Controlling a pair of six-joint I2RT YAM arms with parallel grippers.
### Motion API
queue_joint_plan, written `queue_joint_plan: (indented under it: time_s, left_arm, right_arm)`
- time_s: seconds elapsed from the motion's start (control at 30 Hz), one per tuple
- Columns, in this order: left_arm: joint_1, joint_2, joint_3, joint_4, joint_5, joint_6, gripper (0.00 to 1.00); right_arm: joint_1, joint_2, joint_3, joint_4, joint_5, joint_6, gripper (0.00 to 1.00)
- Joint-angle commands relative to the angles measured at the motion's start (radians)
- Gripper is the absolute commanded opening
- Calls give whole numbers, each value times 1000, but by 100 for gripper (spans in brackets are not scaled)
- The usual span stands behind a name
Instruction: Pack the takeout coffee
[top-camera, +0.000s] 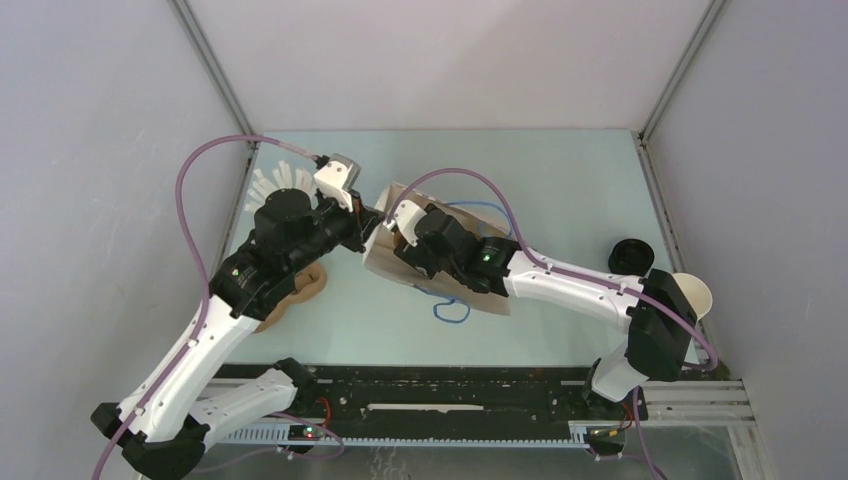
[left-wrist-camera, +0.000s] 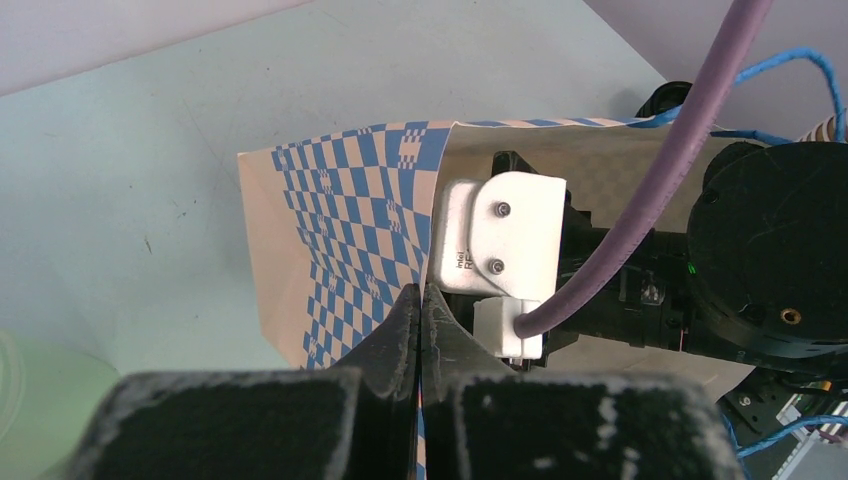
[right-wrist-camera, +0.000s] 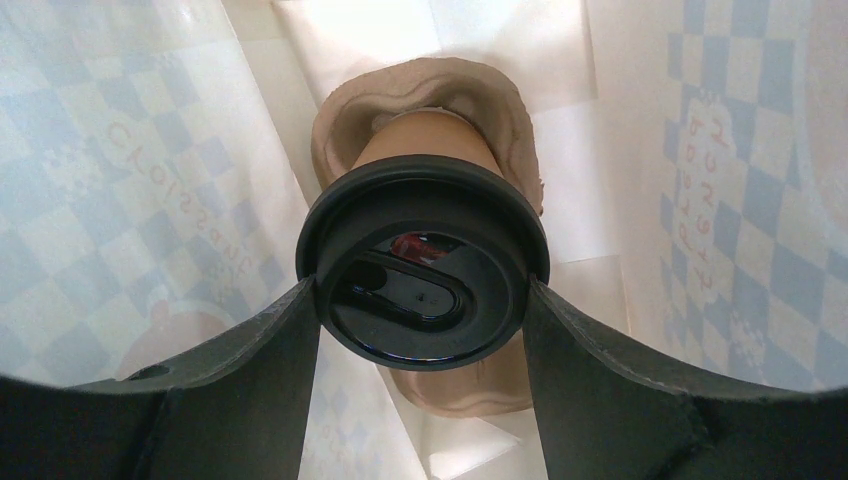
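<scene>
I will lower my right gripper outward, with the brown holder's pocket (right-wrist-camera: 432, 82) already around the cup's base, and release the lid.
The takeout coffee (right-wrist-camera: 424, 215), a tan cup with a black lid, stands in a brown pulp holder (right-wrist-camera: 350, 110) at the bottom of the blue-checkered paper bag (top-camera: 445, 285). My right gripper (right-wrist-camera: 422, 300) reaches into the bag and is shut on the lid's rim, one finger on each side. In the top view the coffee and the right fingers are hidden inside the bag. My left gripper (left-wrist-camera: 421, 305) is shut on the edge of the bag's mouth (left-wrist-camera: 340, 220) and holds it open; it also shows in the top view (top-camera: 372, 222).
A pale green cup of white sticks (top-camera: 280, 185) stands back left beside the left arm. A brown pulp tray (top-camera: 300, 290) lies under the left arm. A loose black lid (top-camera: 630, 257) and lidless paper cups (top-camera: 692, 292) sit at the right wall.
</scene>
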Motion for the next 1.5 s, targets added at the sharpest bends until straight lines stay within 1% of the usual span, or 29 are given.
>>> queue_joint_plan:
  time_s: [0.0, 0.23, 0.43, 0.57, 0.67, 0.73, 0.8, 0.97, 1.07, 1.17, 1.2, 1.27, 1.3, 1.47]
  left_arm:
    - [-5, -27, -15, 39, 3, 24, 0]
    - [-5, -27, -4, 23, 8, 4, 0]
    - [-4, 9, 33, -42, 7, -75, 0]
    - [-5, 19, 47, -90, -7, -132, 0]
    - [-5, 17, 52, -116, -44, -169, 0]
    - [-5, 19, 59, -136, -49, -188, 0]
    - [-3, 32, 75, -170, -93, -209, 0]
    - [-5, 98, 150, -329, -183, -237, 0]
    - [-5, 126, 184, -399, -224, -244, 1]
    - [-5, 133, 202, -440, -271, -246, 6]
    - [-3, 134, 211, -457, -290, -246, 11]
    - [-3, 136, 235, -487, -334, -241, 24]
    - [-3, 138, 253, -503, -348, -236, 29]
    - [-3, 161, 347, -577, -386, -206, 44]
  right_arm:
    - [-5, -20, 2, 30, 27, 14, 11]
    - [-10, 15, 3, 72, 28, -18, 11]
    - [-11, 39, 31, -22, -27, -23, 11]
    - [-18, 47, 51, -95, -97, -16, 11]
    - [-22, 60, 66, -129, -150, -32, 11]
    - [-32, 82, 95, -165, -215, -46, 12]
    - [-46, 118, 128, -211, -294, -65, 12]
    - [-66, 238, 261, -348, -372, -92, 13]
    - [-75, 285, 313, -386, -430, -106, 13]
    - [-80, 330, 356, -425, -460, -117, 14]
    - [-80, 344, 366, -435, -460, -119, 14]
    - [-82, 360, 376, -444, -473, -125, 14]
    - [-83, 366, 380, -448, -479, -132, 14]
    - [-77, 408, 409, -495, -480, -179, 16]
